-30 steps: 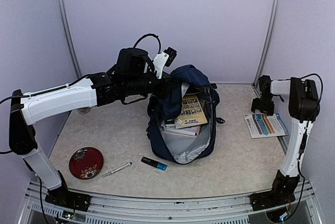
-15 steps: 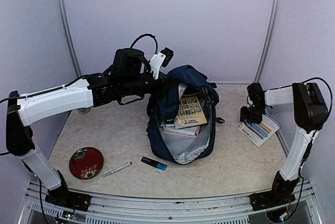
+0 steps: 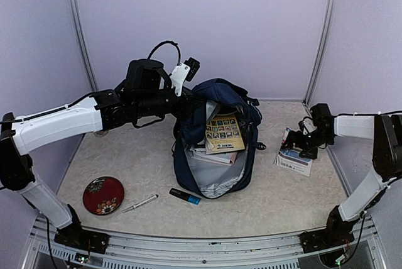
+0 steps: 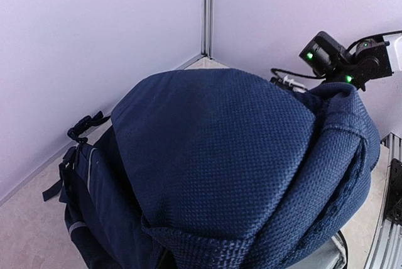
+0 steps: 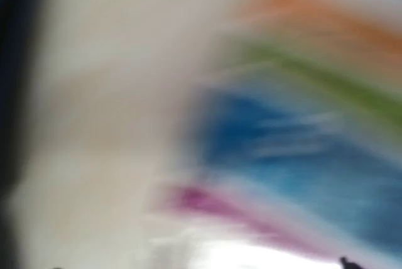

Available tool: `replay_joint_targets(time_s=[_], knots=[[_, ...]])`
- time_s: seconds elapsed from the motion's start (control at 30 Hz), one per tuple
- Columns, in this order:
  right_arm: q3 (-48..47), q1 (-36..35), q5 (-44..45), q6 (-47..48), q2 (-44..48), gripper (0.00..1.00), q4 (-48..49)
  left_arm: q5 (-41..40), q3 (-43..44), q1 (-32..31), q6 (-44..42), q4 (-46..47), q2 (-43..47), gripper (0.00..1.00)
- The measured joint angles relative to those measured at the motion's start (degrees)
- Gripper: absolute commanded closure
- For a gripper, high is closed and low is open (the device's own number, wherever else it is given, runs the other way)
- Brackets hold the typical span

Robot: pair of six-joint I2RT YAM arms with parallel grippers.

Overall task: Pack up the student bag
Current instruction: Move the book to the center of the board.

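The left gripper holds the bag's upper rim [image 3: 197,107] [image 4: 204,244], so it will pull it to the left in the top view, then open to let it go.
The student bag [image 3: 213,156] stands open in the middle of the table, navy with grey lining, and a yellow-covered book [image 3: 223,133] and other books lean inside it. My left gripper [image 3: 188,102] is at the bag's upper rim and holds it up; the bag's navy weave [image 4: 213,156] fills the left wrist view and hides the fingers. My right gripper [image 3: 303,146] presses low onto a white booklet [image 3: 293,159] with coloured stripes, right of the bag. The right wrist view is a blur of the booklet's stripes [image 5: 282,137], and the jaws do not show.
A round red dish [image 3: 103,195] lies at the front left. A white pen [image 3: 139,203] and a black marker with a blue cap [image 3: 184,196] lie in front of the bag. Walls and metal posts close in the back and sides.
My right gripper has swung left and dropped, and the booklet has slid left toward the bag with it. My left arm has shifted slightly left with the bag's rim.
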State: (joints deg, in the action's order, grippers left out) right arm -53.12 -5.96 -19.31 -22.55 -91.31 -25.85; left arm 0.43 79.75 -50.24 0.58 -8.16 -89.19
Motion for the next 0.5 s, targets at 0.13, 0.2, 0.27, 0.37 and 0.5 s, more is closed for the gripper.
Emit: replay_joint_targets(time_s=[0.13, 0.2, 0.27, 0.37, 0.5], knots=[[3.58, 11.28, 6.78, -1.38, 3.39, 0.0, 0.09, -0.04, -0.85, 0.0, -0.11, 0.2, 0.28, 1.0], [4.15, 13.73, 10.54, -1.53, 3.52, 0.0, -0.52, -0.28, -1.33, 0.0, -0.44, 0.22, 0.57, 1.0], [4.17, 14.93, 13.11, -1.09, 3.02, 0.04, -0.57, -0.44, -1.7, 0.0, -0.66, 0.28, 0.72, 1.0], [1.97, 15.52, 10.91, 0.81, -1.22, 0.13, -0.94, 0.5, -2.82, 0.35, -0.72, 1.01, 0.96, 1.0], [-3.06, 14.38, 6.64, 3.45, -7.3, 0.16, 0.72, 1.46, -4.79, 4.2, 1.33, 1.4, 2.1, 1.0]])
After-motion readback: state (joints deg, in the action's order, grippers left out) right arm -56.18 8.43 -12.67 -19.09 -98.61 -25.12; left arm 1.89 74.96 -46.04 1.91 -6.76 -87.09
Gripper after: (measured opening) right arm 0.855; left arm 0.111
